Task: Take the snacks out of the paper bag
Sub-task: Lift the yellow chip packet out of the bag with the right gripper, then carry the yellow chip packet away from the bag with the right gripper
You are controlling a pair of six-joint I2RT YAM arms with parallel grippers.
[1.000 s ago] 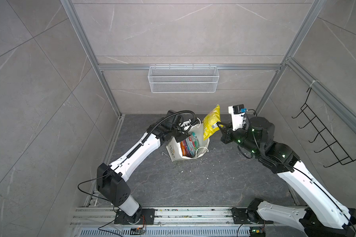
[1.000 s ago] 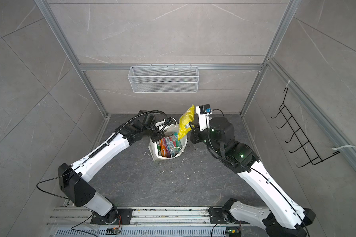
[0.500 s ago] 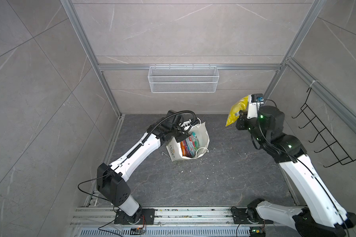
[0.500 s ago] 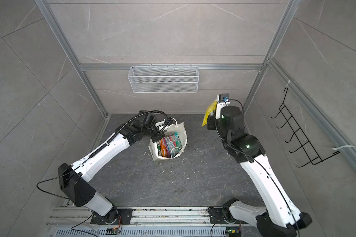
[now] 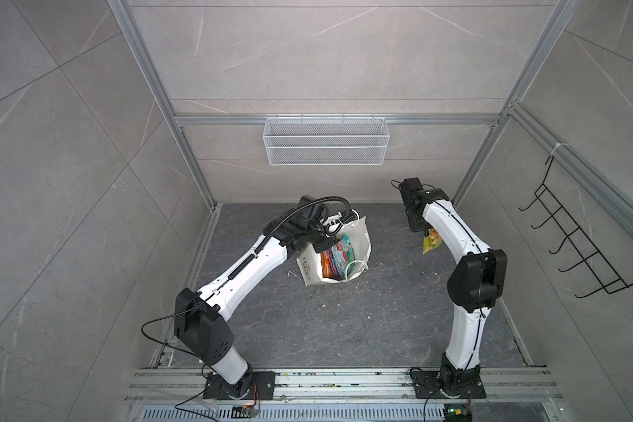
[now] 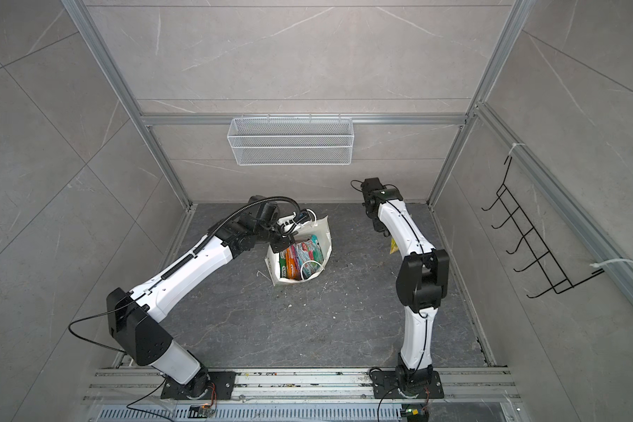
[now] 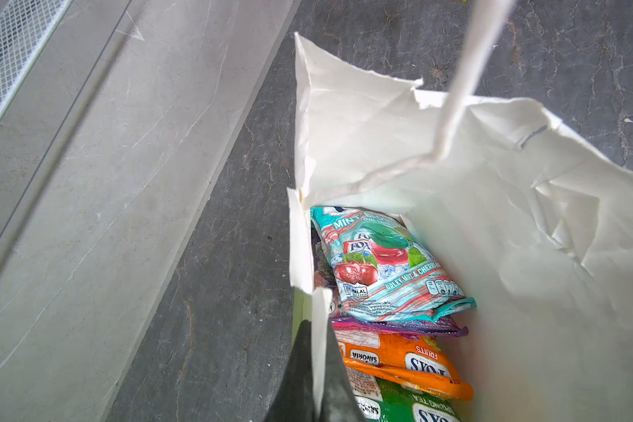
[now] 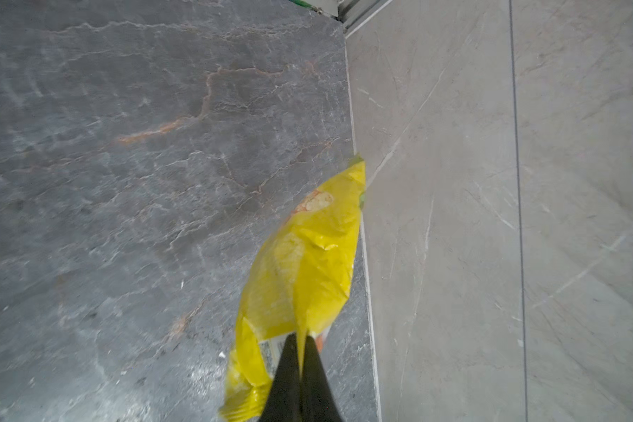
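Note:
The dark floor (image 6: 432, 233) (image 8: 283, 188) beside the pale wall is bare below the right gripper, so the robot needs to lower that gripper toward this spot next and let go of the chip bag's top edge.
The white paper bag (image 5: 360, 234) (image 6: 325, 237) stands open on the dark floor in both top views. My left gripper (image 7: 317, 329) (image 5: 322, 243) is shut on the near rim of the bag (image 7: 490, 219). Inside it lie several snacks (image 5: 335, 255) (image 6: 300, 257): a teal packet (image 7: 384, 263) on top, then purple (image 7: 399, 325), orange (image 7: 399, 361) and green (image 7: 410, 405) ones. My right gripper (image 8: 300, 338) (image 5: 426, 231) is shut on the top edge of the yellow chip bag (image 8: 307, 263) (image 5: 431, 243) (image 6: 393, 247), which hangs above the floor close to the right wall.
A white wire-mesh basket (image 5: 326, 146) (image 6: 289, 146) hangs on the back wall. A black hook rack (image 5: 570, 241) is fixed to the right wall. A white cord handle (image 7: 461, 73) crosses the left wrist view. The pale right wall (image 8: 490, 182) stands next to the chip bag.
My right arm has swung the yellow chip bag from above the paper bag over to the right and down beside the right wall. The left gripper has kept its hold on the rim.

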